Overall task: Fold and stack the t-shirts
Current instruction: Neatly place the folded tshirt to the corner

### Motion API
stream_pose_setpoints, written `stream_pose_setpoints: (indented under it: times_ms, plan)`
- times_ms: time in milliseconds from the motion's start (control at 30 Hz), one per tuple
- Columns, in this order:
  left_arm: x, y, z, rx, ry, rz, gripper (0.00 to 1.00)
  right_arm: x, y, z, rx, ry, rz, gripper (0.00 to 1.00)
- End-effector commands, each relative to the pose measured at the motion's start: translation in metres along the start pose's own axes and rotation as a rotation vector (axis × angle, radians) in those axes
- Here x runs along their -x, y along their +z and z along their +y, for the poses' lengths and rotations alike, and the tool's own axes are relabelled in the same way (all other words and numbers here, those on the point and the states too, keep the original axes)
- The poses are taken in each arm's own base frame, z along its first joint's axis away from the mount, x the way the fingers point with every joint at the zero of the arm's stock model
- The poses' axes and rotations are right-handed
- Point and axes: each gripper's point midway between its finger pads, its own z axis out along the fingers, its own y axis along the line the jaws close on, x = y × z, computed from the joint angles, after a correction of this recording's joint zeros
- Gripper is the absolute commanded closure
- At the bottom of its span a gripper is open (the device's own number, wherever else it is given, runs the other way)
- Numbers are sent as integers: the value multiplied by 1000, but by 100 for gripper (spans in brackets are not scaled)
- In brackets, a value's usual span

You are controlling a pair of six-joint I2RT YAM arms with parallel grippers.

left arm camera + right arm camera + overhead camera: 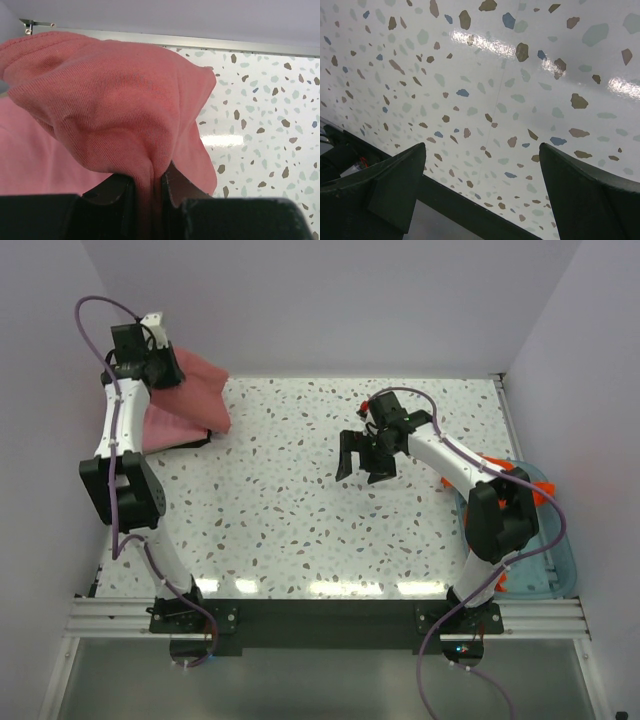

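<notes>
The dusty rose-red t-shirt (pixel 197 392) sticks out past the lighter pink one toward the middle of the table. My left gripper will move toward the side next and let it go.
My left gripper (pixel 163 368) is at the far left back corner, shut on a fold of the dusty rose-red t-shirt (pixel 197 392), laying it on the pile of folded clothes. In the left wrist view the cloth (pixel 115 105) is pinched between the jaws of that gripper (pixel 150 185) and drapes over them. A lighter pink t-shirt (pixel 160 428) lies beneath it and also shows in the left wrist view (pixel 30 155). My right gripper (pixel 366 464) is open and empty over the middle of the table; its wrist view shows it (pixel 482 147) over bare speckled surface. The orange t-shirt (pixel 497 462) lies in the tray, partly hidden by the right arm.
The pale blue see-through tray (pixel 560 560) stands at the right front edge. The speckled white table (pixel 290 500) is walled at the back and sides. A metal rail (pixel 240 44) runs along the back edge.
</notes>
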Motion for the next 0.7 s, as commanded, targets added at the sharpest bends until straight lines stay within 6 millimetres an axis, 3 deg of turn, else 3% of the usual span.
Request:
stream_pose_setpoints:
  times_ms: [0,433,667]
  plan:
    - [30,-15,9,-13,4,-80,100,1,-9,7,29,0,-8,1]
    - [27,-23,53,39,-32,-84,100,-1,-14,8,29,4,-12,1]
    - [17,-14,74,57,-63,-71,100,-2,-17,8,28,10,-18,1]
